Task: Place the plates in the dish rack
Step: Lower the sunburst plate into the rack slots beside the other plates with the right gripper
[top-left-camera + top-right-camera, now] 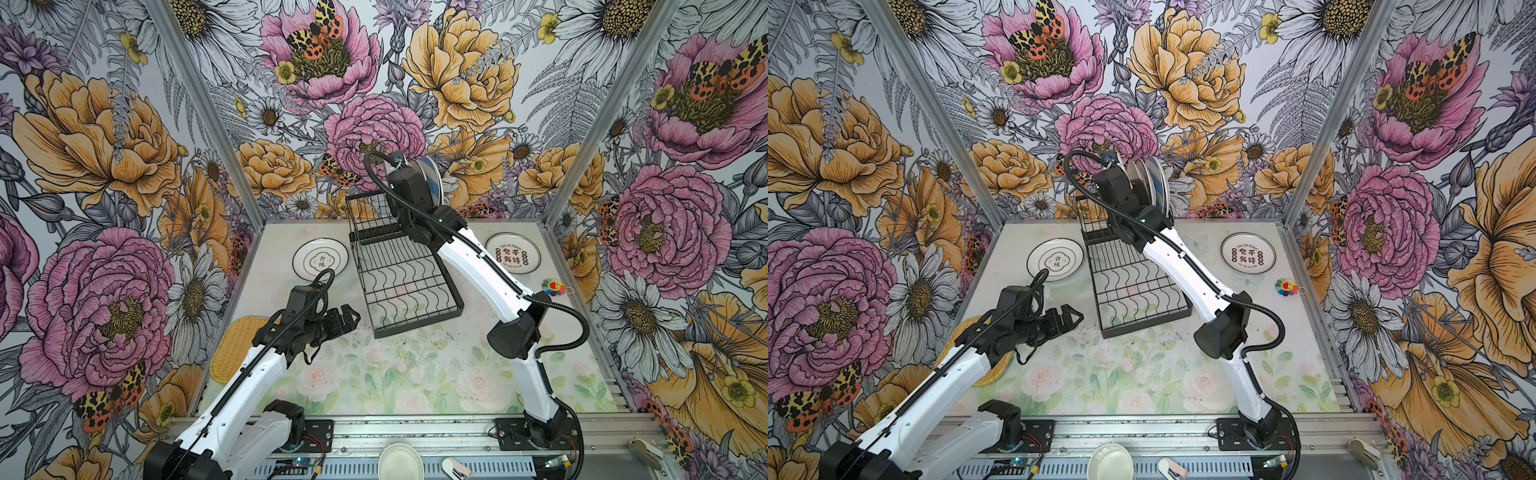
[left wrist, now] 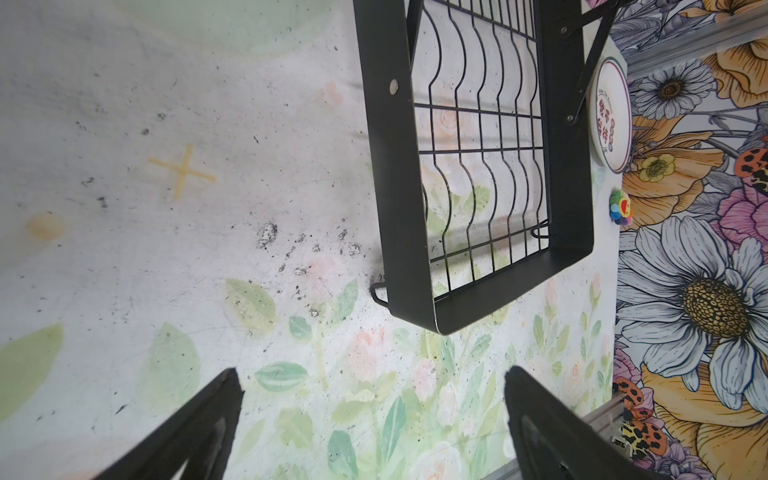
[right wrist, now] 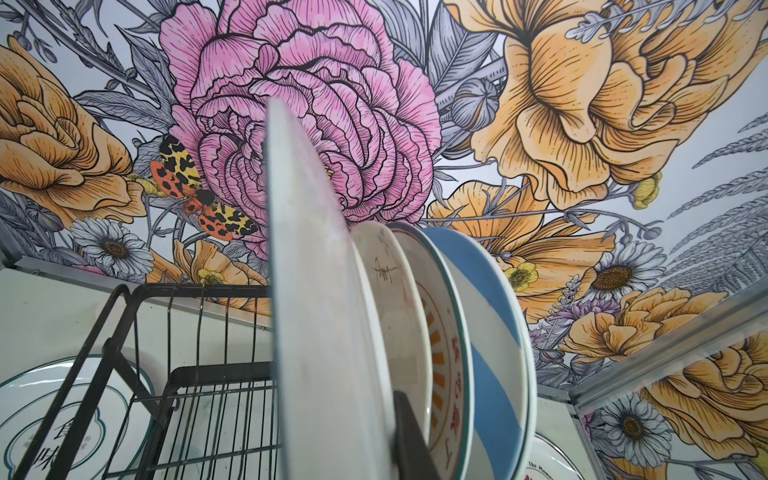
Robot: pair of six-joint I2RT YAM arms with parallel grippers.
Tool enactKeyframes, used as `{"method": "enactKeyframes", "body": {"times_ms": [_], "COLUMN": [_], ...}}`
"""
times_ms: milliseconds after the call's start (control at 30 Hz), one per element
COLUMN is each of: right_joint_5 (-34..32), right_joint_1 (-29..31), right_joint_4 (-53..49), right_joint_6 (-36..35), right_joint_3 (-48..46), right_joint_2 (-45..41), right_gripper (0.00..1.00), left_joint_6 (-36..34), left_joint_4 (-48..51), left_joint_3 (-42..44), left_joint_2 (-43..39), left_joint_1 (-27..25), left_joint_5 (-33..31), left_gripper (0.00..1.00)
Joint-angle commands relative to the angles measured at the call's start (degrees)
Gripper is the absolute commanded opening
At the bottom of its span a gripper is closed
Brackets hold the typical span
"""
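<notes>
My right gripper moves down toward the dish rack's upper shelf beside the white doodled plate next and releases the pale plate, since its rim stands higher than its upright neighbours.
The black wire dish rack (image 1: 419, 326) (image 1: 1146, 322) stands at the middle back of the table. Three plates stand upright in its raised upper tier: a blue-white striped one (image 3: 490, 332), an orange-sunburst one (image 3: 442, 361) and a white doodled one (image 3: 390, 291). My right gripper (image 3: 357, 419) is shut on a pale plate (image 3: 316, 291) held edge-on beside them, over the upper tier; one finger (image 3: 409, 432) shows behind it. My left gripper (image 1: 351, 318) (image 2: 372, 374) hovers open and empty left of the rack's front corner. Two white plates lie flat, one with black characters (image 1: 320, 258) and one with red characters (image 1: 513, 252).
A yellow woven tray (image 1: 232, 349) lies at the table's left edge, partly under my left arm. A small colourful toy (image 1: 554, 286) sits near the right wall. A pale bowl (image 1: 400, 463) rests on the front rail. Flowered walls close in three sides.
</notes>
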State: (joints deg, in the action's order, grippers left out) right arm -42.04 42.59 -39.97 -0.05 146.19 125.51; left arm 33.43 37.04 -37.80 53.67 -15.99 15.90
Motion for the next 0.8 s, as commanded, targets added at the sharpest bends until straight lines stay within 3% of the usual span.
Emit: {"method": "enactKeyframes", "body": {"times_ms": [0,767], "right_joint_5": [-1.47,-0.41], "right_joint_1": [-0.73,-2.33], "right_joint_4": [3.84,3.75], "right_joint_6": [0.22,2.89], "right_joint_3": [2.57,2.08], "right_joint_2": [1.29,5.70], "right_gripper": [0.00,0.00], "left_joint_6": [-1.49,-1.40], "left_joint_4": [-1.35,-1.35], "left_joint_3": [0.62,0.62], "left_joint_2": [-0.62,-0.06], "left_joint_1": [0.54,1.32], "left_joint_5": [0.82,1.11], "left_gripper": [0.99,0.99]}}
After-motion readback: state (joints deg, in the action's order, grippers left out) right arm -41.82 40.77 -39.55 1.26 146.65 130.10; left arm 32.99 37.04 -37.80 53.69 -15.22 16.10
